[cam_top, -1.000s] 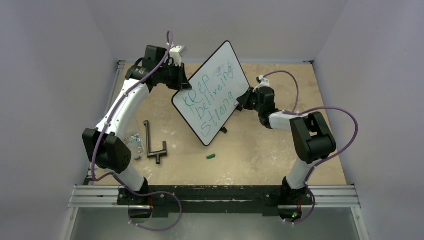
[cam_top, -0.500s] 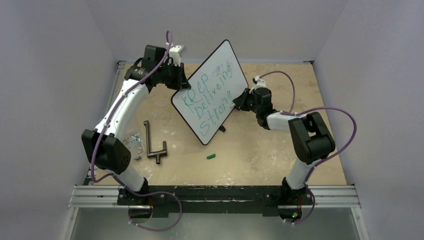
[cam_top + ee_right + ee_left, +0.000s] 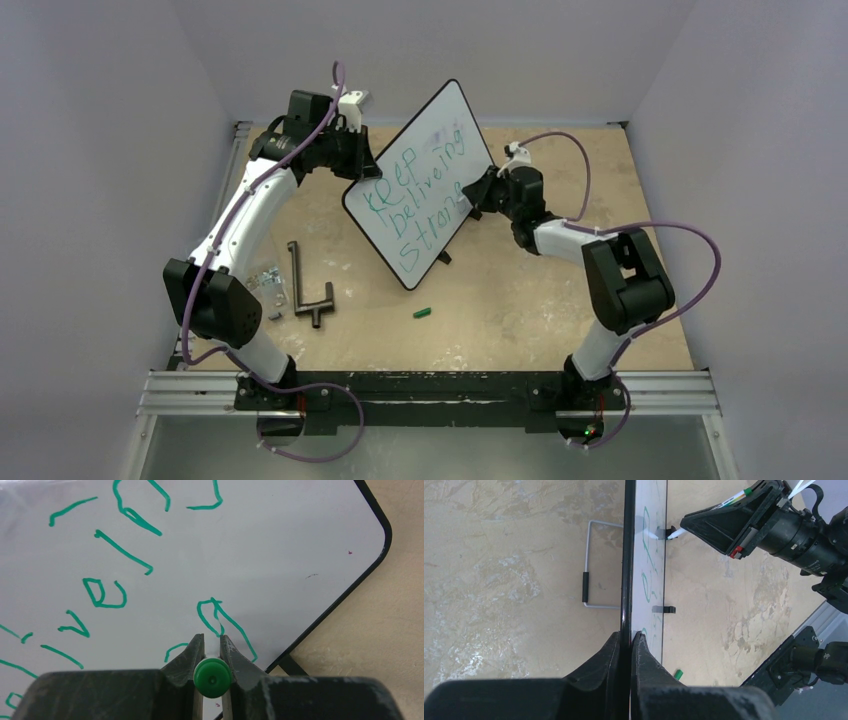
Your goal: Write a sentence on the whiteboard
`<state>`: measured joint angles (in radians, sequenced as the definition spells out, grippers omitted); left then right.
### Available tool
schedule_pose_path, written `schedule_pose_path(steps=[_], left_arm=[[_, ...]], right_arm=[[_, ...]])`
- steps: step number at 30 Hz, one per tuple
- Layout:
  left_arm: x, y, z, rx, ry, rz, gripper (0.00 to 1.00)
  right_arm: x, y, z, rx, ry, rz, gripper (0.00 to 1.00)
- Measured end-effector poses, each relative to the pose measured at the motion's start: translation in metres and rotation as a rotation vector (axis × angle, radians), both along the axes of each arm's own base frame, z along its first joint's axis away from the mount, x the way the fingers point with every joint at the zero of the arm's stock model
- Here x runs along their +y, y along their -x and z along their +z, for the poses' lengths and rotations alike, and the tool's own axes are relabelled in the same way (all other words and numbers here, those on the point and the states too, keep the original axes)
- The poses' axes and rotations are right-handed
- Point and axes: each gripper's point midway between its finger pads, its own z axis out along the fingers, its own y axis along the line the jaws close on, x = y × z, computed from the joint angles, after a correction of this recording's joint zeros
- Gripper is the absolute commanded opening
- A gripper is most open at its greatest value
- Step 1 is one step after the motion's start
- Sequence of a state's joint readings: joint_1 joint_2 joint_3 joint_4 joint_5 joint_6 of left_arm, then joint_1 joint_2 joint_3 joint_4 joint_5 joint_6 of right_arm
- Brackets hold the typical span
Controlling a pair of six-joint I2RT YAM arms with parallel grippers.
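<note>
The marker is on the last letter, so next my left gripper will lower the rim of the tilted whiteboard toward the table. Then it will open.
The whiteboard (image 3: 447, 108) stands tilted on edge at the middle back of the table. My left gripper (image 3: 362, 166) is shut on its left rim; the left wrist view shows the board edge-on (image 3: 650, 555) between the jaws (image 3: 628, 636). The board (image 3: 425, 190) has green lettering in three lines, "Keep beliveing strong". My right gripper (image 3: 478, 196) is shut on a green marker (image 3: 212, 678), whose tip (image 3: 672, 535) is just off the board by the last letter, near the lower right corner (image 3: 300, 555).
A green marker cap (image 3: 422, 312) lies on the table in front of the board. A black T-shaped tool (image 3: 305, 285) and small metal parts (image 3: 270, 280) lie at the left. A wire stand (image 3: 589, 580) sits behind the board. Grey walls enclose the table.
My right gripper has moved up and left along the board with the marker, adding strokes to the last letter. The left arm and the board have stayed put.
</note>
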<state>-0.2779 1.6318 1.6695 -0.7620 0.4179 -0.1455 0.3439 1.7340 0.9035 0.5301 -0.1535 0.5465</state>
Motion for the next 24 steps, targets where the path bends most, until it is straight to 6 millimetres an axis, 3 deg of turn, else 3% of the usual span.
schedule_pose_path(steps=[8, 17, 24], left_arm=[[0.0, 0.0, 0.0, 0.0, 0.0, 0.0, 0.0], [0.0, 0.0, 0.0, 0.0, -0.002, 0.002, 0.0], [0.0, -0.004, -0.004, 0.001, -0.007, 0.007, 0.0]], right_arm=[[-0.001, 0.006, 0.028, -0.041, -0.006, 0.004, 0.0], [-0.009, 0.021, 0.09, -0.156, -0.015, 0.006, 0.0], [-0.016, 0.037, 0.101, -0.179, -0.011, 0.002, 0.0]])
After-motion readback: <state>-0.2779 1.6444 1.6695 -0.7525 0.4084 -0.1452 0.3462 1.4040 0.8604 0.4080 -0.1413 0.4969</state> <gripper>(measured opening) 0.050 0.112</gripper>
